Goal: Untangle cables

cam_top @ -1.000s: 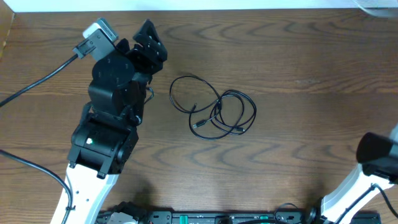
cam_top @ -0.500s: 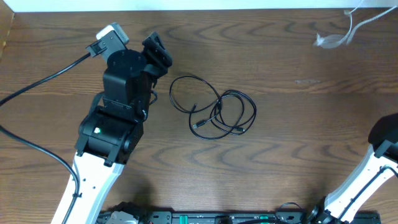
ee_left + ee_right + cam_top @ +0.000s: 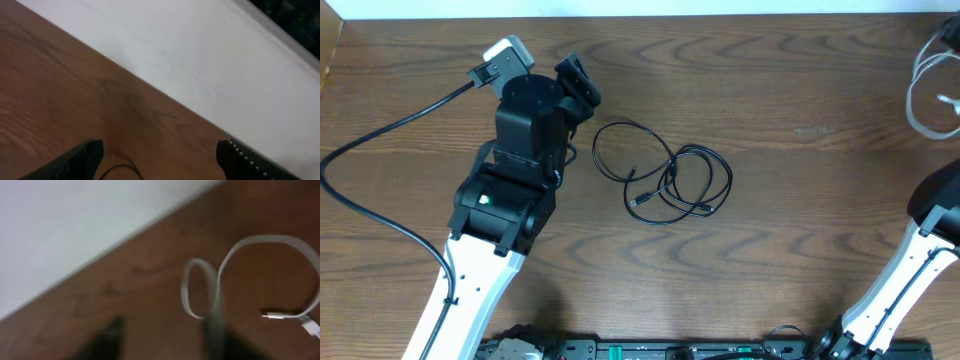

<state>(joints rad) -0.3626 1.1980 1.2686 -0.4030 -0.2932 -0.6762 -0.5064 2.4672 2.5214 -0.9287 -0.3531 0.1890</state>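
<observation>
The black cable's loop is beside my left gripper, and a single piece of the cable bends clear of the overlapping coils there. My left gripper needs to tilt downward next and go down onto that loop.
The black cable (image 3: 665,180) lies in loose overlapping loops at the middle of the table. My left gripper (image 3: 582,88) hovers just left of and beyond it, open and empty. In the left wrist view the left gripper (image 3: 160,152) has its fingers wide apart, and a short bend of the black cable (image 3: 120,170) shows at the bottom edge. The white cable (image 3: 912,95) hangs looped from my right gripper at the far right edge of the table. The blurred right wrist view shows the white cable (image 3: 250,265) hanging down toward the wood from my right gripper (image 3: 162,335), whose jaws stand apart.
A white wall strip (image 3: 620,8) borders the table's far edge. The left arm's thick black wire (image 3: 380,150) trails over the left side. The right arm's link (image 3: 920,260) rises at the lower right corner.
The white cable has come into view at the top right and moved to the right edge, where it now hangs in loops. The left arm shifted slightly right and down.
</observation>
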